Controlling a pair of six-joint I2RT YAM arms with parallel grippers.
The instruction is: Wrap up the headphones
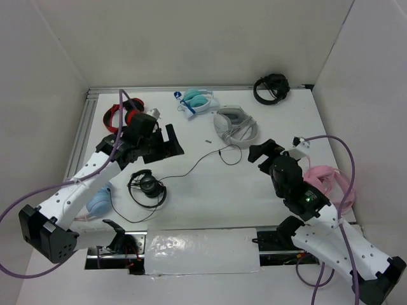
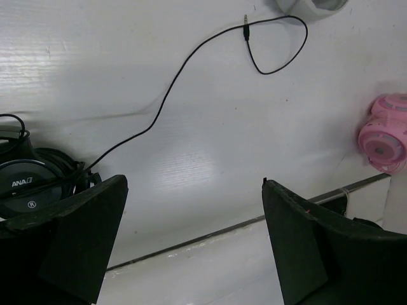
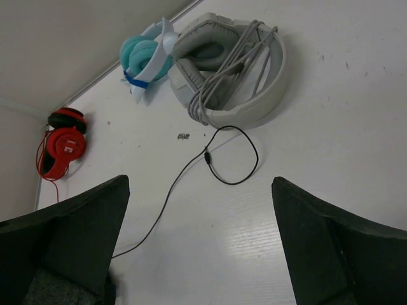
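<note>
My left gripper should next move down, back and left in the top view onto the light blue ear cup (image 1: 106, 189), which lies below, nearer my base.
The headphones (image 1: 99, 202) lie at the near left, mostly hidden under my left arm; only a light blue ear cup and a bit of pink show. A thin black cable (image 1: 194, 162) runs across the middle of the table to a loop near the white headphones; its near end goes towards the black headphones, and I cannot tell whose cable it is. It also shows in the left wrist view (image 2: 166, 95) and the right wrist view (image 3: 166, 194). My left gripper (image 1: 166, 145) is open and empty above the table, and so is my right gripper (image 1: 266, 151).
Black headphones (image 1: 147, 187) lie left of centre. Red headphones (image 1: 121, 116), teal-and-white headphones (image 1: 196, 100), white headphones (image 1: 235, 124) and another black pair (image 1: 271, 88) lie along the back. All-pink headphones (image 1: 325, 178) lie at the right. A white strip (image 1: 203, 251) covers the near edge.
</note>
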